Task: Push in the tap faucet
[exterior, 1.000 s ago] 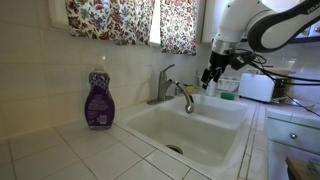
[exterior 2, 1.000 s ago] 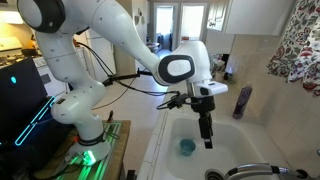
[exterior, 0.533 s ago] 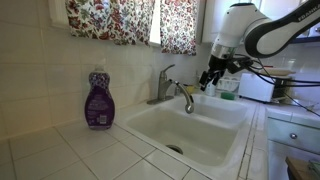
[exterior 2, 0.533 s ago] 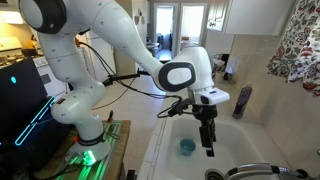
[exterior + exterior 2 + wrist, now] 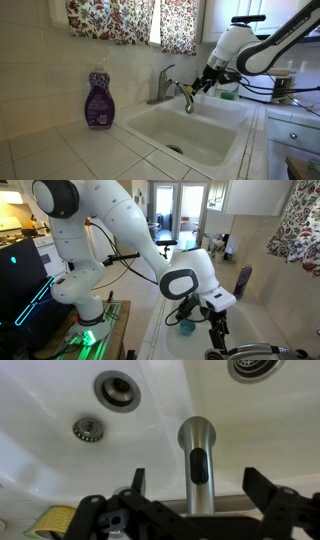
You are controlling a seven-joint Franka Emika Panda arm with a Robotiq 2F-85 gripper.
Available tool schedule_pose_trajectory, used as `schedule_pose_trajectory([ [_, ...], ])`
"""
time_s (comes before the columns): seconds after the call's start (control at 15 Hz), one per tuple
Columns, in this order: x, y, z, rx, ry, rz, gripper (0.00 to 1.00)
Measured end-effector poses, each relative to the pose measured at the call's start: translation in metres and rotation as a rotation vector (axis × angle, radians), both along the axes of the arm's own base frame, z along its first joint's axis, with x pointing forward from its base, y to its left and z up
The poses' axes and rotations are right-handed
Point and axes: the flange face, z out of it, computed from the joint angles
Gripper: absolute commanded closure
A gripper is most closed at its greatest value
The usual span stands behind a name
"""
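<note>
My gripper will move down until its open fingers straddle the pipe, then close, because the spout end [image 5: 200, 465] lies below it, already lined up between those fingers.
The tap faucet [image 5: 172, 90] is brushed silver, with an upright lever handle and a curved spout reaching over the white sink [image 5: 190, 130]. In an exterior view only its spout arc shows at the bottom edge [image 5: 250, 351]. My gripper [image 5: 201, 84] hangs just beyond the spout's tip, fingers pointing down, and it also shows in an exterior view [image 5: 218, 338]. In the wrist view the spout end [image 5: 197, 465] stands between my open fingers [image 5: 196, 492], which hold nothing.
A purple soap bottle [image 5: 98, 100] stands on the tiled counter beside the sink, also visible in an exterior view [image 5: 242, 282]. A drain [image 5: 117, 389] and a strainer [image 5: 88, 428] lie in the sink, with a blue cup [image 5: 186, 326], and a yellow sponge [image 5: 55, 521] sits on the ledge beside it. Floral curtains [image 5: 130, 20] hang behind.
My gripper has moved down and toward the faucet, from above the sink to right at the spout's tip. The faucet has not visibly moved.
</note>
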Motion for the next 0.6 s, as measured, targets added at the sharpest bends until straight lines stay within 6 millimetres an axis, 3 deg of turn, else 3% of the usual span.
schedule_pose_trajectory([
  [0.33, 0.007, -0.009, -0.020, 0.002, -0.088, 0.060, 0.00],
  [0.6, 0.011, -0.025, -0.025, -0.035, -0.121, 0.096, 0.00],
])
